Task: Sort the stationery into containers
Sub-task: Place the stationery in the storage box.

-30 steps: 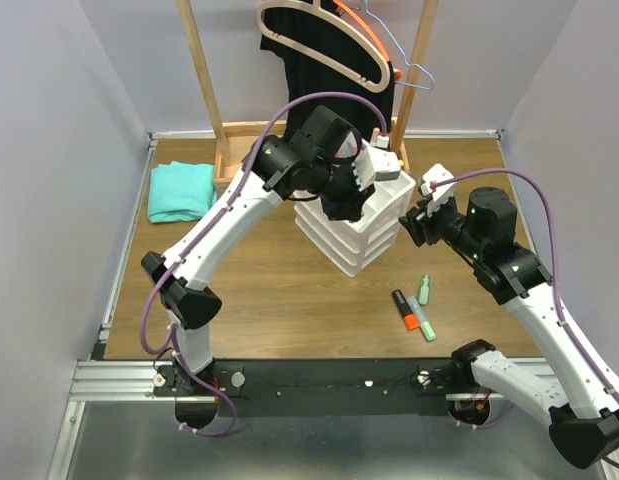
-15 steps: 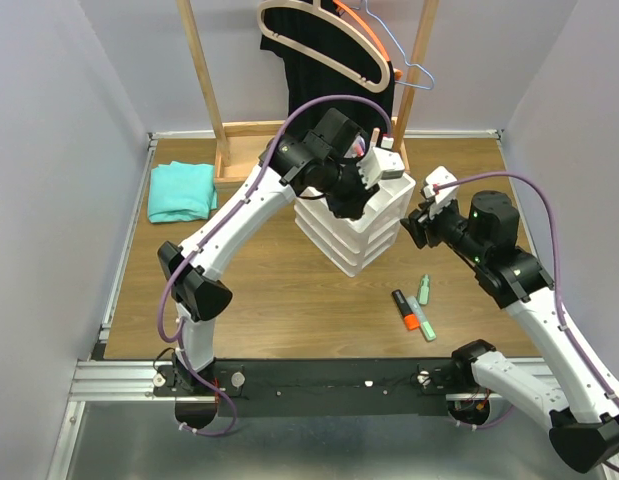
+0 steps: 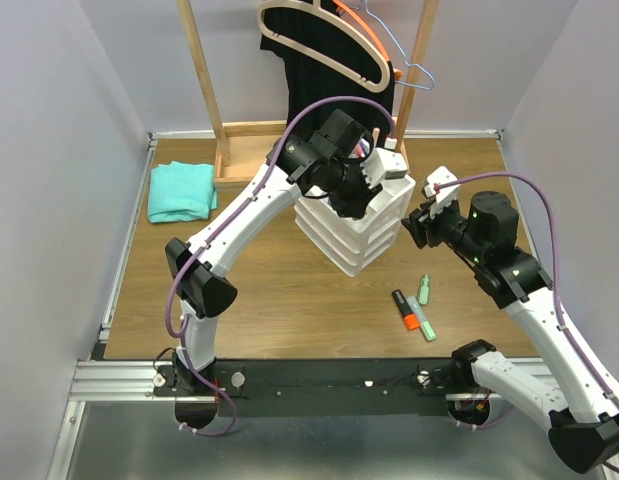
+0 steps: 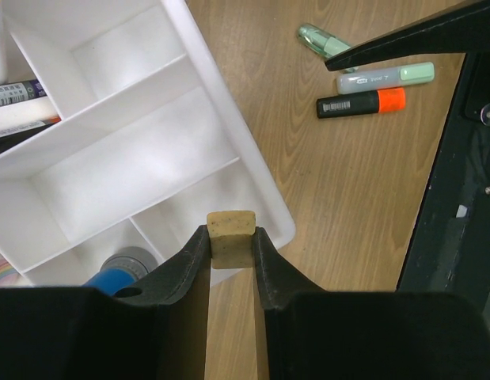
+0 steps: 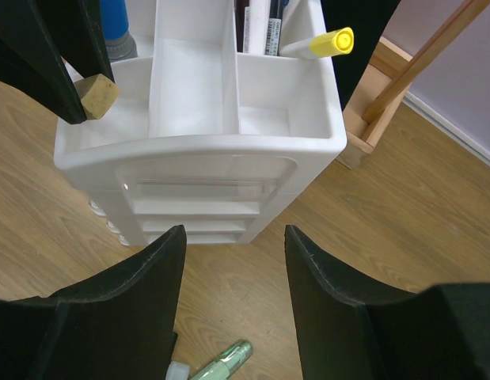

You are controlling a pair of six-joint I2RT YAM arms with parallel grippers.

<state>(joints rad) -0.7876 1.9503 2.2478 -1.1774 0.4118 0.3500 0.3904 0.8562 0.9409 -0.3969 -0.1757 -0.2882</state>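
Observation:
The tray's near corner section [image 4: 203,199] beside the blue-capped tube is empty, so my left gripper will move down into it next and release the tan eraser cube [image 4: 231,232].
My left gripper [image 4: 231,244] is shut on the tan eraser cube [image 4: 231,232] and holds it over the near corner of the white organiser's divided tray [image 4: 252,186]. The eraser also shows in the right wrist view [image 5: 96,95], above the tray's corner compartment. A blue-capped tube [image 4: 112,275] stands in one compartment, and pens [image 4: 19,99] and a yellow-capped marker [image 5: 320,42] lie in others. My right gripper [image 5: 235,261] is open and empty, facing the organiser's drawers [image 5: 201,202]. On the table lie an orange highlighter [image 3: 406,310], a green highlighter [image 3: 422,320] and a clear green pen [image 3: 424,288].
A wooden rack [image 3: 204,70] with hangers and a black garment stands at the back. A teal folded cloth [image 3: 181,190] lies at the far left. The black rail [image 4: 458,198] runs along the table's near edge.
My left arm has reached a little farther back and right over the organiser with the eraser in its grip. The right arm has not moved.

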